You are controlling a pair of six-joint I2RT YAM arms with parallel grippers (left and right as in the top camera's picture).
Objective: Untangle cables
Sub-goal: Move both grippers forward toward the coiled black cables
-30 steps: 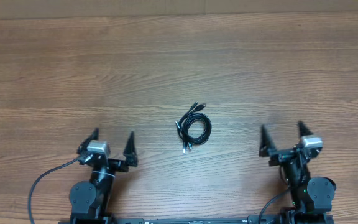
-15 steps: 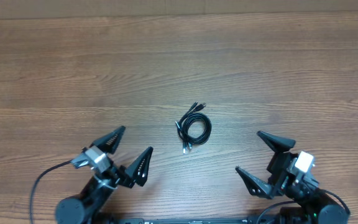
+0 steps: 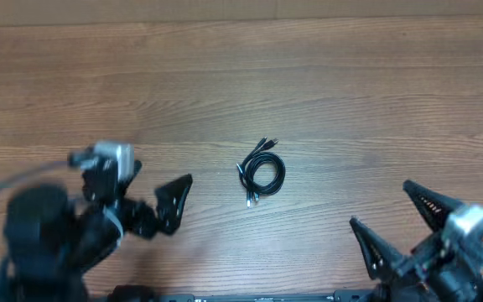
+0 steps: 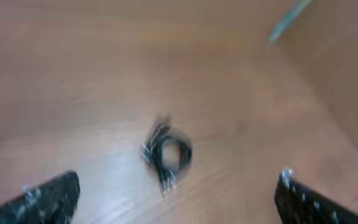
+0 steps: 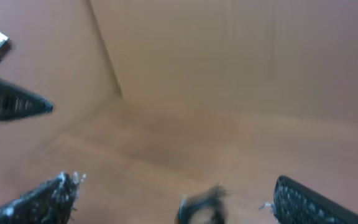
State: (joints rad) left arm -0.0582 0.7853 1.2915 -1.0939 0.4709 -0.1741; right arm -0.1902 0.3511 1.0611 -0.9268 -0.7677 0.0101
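Observation:
The black coil lies outward of my right gripper and to its left in the overhead view. The gripper next reaches over and lowers onto the loop's facing side (image 3: 281,174) (image 5: 219,208).
The cables (image 3: 261,172) are one small coiled bundle of thin black cords with silver-tipped plug ends, lying on the wooden table (image 3: 309,84) near its middle. My left gripper (image 3: 163,178) is open and empty, to the left of the bundle and apart from it. My right gripper (image 3: 378,201) is open and empty, to the lower right of the bundle. In the blurred left wrist view the bundle (image 4: 166,154) lies ahead between the open fingers (image 4: 179,180). In the right wrist view the bundle (image 5: 204,208) is at the bottom edge between the open fingers (image 5: 173,185).
A cardboard wall (image 3: 225,10) runs along the table's far edge and shows in the right wrist view (image 5: 241,56). The left arm's finger (image 5: 11,102) shows at the left of the right wrist view.
Both arms have lifted off their rest poses and tilted toward the table's middle. The left arm has swung up and left; both grippers stay open. The cables have not moved.

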